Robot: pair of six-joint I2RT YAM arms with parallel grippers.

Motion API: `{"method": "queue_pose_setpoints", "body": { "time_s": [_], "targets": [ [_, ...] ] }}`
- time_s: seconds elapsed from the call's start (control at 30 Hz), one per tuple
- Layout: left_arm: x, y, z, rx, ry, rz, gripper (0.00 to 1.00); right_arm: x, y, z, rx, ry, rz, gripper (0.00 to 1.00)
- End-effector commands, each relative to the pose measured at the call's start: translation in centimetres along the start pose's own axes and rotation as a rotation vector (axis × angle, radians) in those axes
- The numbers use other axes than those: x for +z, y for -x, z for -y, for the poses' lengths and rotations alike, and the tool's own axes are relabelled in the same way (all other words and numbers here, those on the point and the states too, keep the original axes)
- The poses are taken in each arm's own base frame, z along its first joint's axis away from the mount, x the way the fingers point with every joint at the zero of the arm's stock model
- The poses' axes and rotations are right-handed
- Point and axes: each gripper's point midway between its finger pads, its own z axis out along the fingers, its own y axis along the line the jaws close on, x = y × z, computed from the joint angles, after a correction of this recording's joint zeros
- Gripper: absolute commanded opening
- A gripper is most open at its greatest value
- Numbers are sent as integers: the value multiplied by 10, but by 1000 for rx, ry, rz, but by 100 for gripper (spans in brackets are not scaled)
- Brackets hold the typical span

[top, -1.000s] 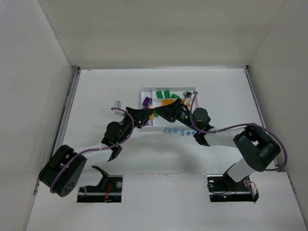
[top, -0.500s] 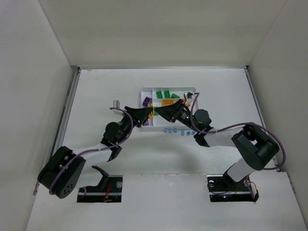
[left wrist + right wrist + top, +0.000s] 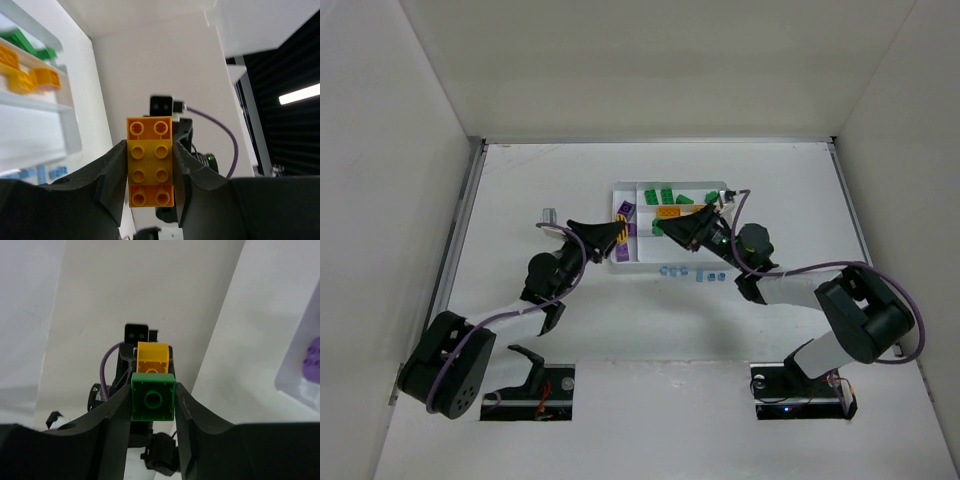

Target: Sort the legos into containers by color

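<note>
I need to swing my right gripper over the tray's far section next, outward of that gripper, because green legos are in it. Then I need to tip the fingertips down and let go of the green lego.
My left gripper (image 3: 149,146) is shut on a stack of yellow-orange legos (image 3: 150,162), held in the air at the tray's left end (image 3: 620,236). Facing it, my right gripper (image 3: 153,390) is shut on a green lego (image 3: 153,397), its tip over the tray (image 3: 661,229). The yellow-orange stack (image 3: 152,358) shows just behind the green one, apart from it. The white tray (image 3: 620,262) holds green legos (image 3: 665,195), yellow-orange ones (image 3: 670,212) and purple ones (image 3: 625,212) in separate sections. Tiny light-blue legos (image 3: 700,276) lie on the table below the tray.
White walls close the table on three sides. The tray's raised dividers (image 3: 67,125) stand close to the left gripper.
My right gripper's jaws have closed on the green lego. The two grippers have drawn apart, the left arm shifting left and the right arm shifting right.
</note>
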Motion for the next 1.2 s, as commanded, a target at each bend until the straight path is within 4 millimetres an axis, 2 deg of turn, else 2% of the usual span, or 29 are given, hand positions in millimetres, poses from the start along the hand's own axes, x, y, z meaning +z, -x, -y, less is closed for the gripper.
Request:
{"method": "queue_pose_setpoints", "body": {
  "time_s": [0.0,0.07,0.17,0.33,0.47,0.67,0.8,0.9,1.07,1.17],
  "targets": [
    [-9,28,14,27,-60,83,15,-10,35,-6,-81,8,88,36],
    [-13,33,11,37,-52,97,15,-8,44,8,-106,-39,99,36],
    [-13,29,7,78,-28,81,15,0,69,44,-133,-180,119,36],
    [-13,13,-5,203,56,40,15,15,119,107,-283,-521,157,36],
    [-18,13,-12,268,103,44,15,24,155,146,-453,-792,140,37],
    [-23,13,-28,296,163,44,16,55,170,169,-590,-939,34,40],
    [-21,9,-36,300,189,25,16,64,168,192,-618,-1020,-34,40],
    [-20,8,-43,325,214,14,16,70,167,200,-625,-1030,-44,41],
    [-8,3,-51,366,252,-15,16,80,167,197,-616,-996,-29,55],
    [2,0,-53,392,268,-19,16,84,162,177,-619,-932,-6,68]
  ]
}}
